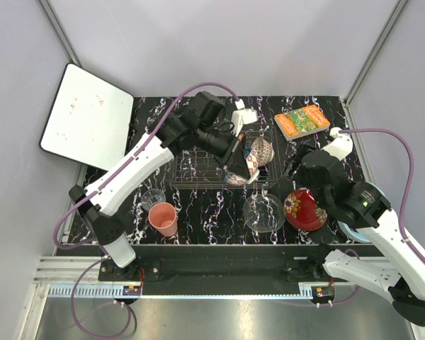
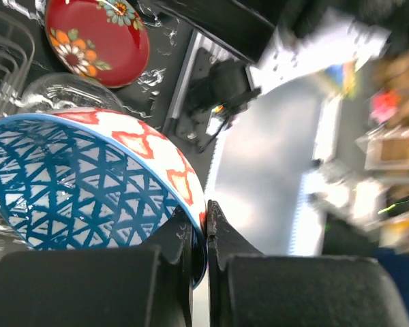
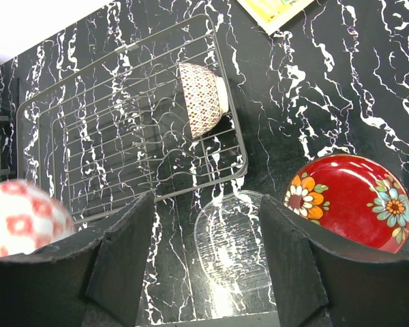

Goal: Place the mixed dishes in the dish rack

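Note:
The robot's left hand has to go down and to the right in the top view next, bringing the blue bowl to the empty rack slot beside the tan-red bowl.
My left gripper is shut on the rim of the blue patterned bowl, which it holds tilted over the right part of the dark wire dish rack. In the left wrist view the jaws pinch the bowl's wall. The tan-red patterned bowl stands on edge in the rack's right end. My right gripper is open and empty above the clear glass plate, which lies in front of the rack. The red flower-rimmed dish lies to its right. The pink cup and small clear glass stand front left.
An orange-green book lies at the back right. A white flat board leans at the back left. A light blue round thing is partly hidden under my right arm. Grey walls close in the table.

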Motion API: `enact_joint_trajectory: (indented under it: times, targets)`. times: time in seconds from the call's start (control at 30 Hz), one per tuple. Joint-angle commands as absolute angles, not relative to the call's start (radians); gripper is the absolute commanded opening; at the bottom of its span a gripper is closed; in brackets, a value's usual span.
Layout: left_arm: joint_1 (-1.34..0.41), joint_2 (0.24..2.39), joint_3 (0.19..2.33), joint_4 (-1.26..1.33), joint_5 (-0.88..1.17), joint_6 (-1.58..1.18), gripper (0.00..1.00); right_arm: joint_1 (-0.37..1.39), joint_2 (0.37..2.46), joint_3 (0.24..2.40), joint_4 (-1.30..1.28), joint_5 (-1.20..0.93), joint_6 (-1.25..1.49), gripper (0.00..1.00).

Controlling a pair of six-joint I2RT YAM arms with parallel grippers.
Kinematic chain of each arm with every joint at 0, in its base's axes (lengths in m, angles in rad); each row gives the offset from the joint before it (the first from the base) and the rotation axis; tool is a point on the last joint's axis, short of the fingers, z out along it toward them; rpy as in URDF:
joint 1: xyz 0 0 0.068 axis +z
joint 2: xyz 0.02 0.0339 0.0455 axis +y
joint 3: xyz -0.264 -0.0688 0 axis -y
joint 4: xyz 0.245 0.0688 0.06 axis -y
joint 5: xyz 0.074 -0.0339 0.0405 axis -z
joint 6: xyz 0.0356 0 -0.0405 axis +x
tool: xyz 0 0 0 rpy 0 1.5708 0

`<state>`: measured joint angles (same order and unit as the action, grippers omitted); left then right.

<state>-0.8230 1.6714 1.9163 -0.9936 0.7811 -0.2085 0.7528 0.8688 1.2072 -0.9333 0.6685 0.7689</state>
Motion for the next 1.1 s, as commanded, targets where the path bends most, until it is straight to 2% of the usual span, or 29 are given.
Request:
enact_joint_trajectory:
  times: [0.0, 0.07, 0.13, 0.17, 0.2, 0.23, 0.33, 0.53, 0.7, 1.07]
  targets:
    - [-0.801, 1.665, 1.907, -0.827, 0.826, -0.509, 0.0, 0.753, 0.854, 1.236, -0.942, 0.68, 0.793, 0.7]
    - [-0.801, 1.62, 1.85, -0.639, 0.753, -0.578, 0.0, 0.753, 0.853, 1.232, -0.942, 0.683, 0.795, 0.68]
    - [-0.799, 1.666, 1.887, -0.598, 0.784, -0.671, 0.0, 0.753, 0.853, 1.226, -0.939, 0.686, 0.795, 0.67]
    - [-0.793, 1.672, 1.855, -0.539, 0.798, -0.733, 0.0, 0.753, 0.854, 1.226, -0.939, 0.687, 0.796, 0.67]
    - [-0.789, 1.669, 1.747, -0.367, 0.81, -0.806, 0.0, 0.753, 0.861, 1.226, -0.939, 0.686, 0.796, 0.66]
    - [-0.781, 1.674, 1.703, -0.289, 0.818, -0.966, 0.0, 0.753, 0.864, 1.227, -0.937, 0.684, 0.795, 0.67]
    - [-0.758, 1.712, 1.612, -0.083, 0.772, -1.15, 0.0, 0.753, 0.884, 1.227, -0.936, 0.681, 0.792, 0.67]
    - [-0.73, 1.799, 1.577, 0.043, 0.625, -1.253, 0.0, 0.753, 0.893, 1.212, -0.927, 0.667, 0.804, 0.66]
    - [-0.715, 1.888, 1.583, 0.175, 0.604, -1.315, 0.0, 0.753, 0.859, 1.172, -0.902, 0.65, 0.819, 0.67]
    - [-0.719, 1.979, 1.56, 0.166, 0.588, -1.269, 0.0, 0.753, 0.85, 1.18, -0.9, 0.66, 0.807, 0.68]
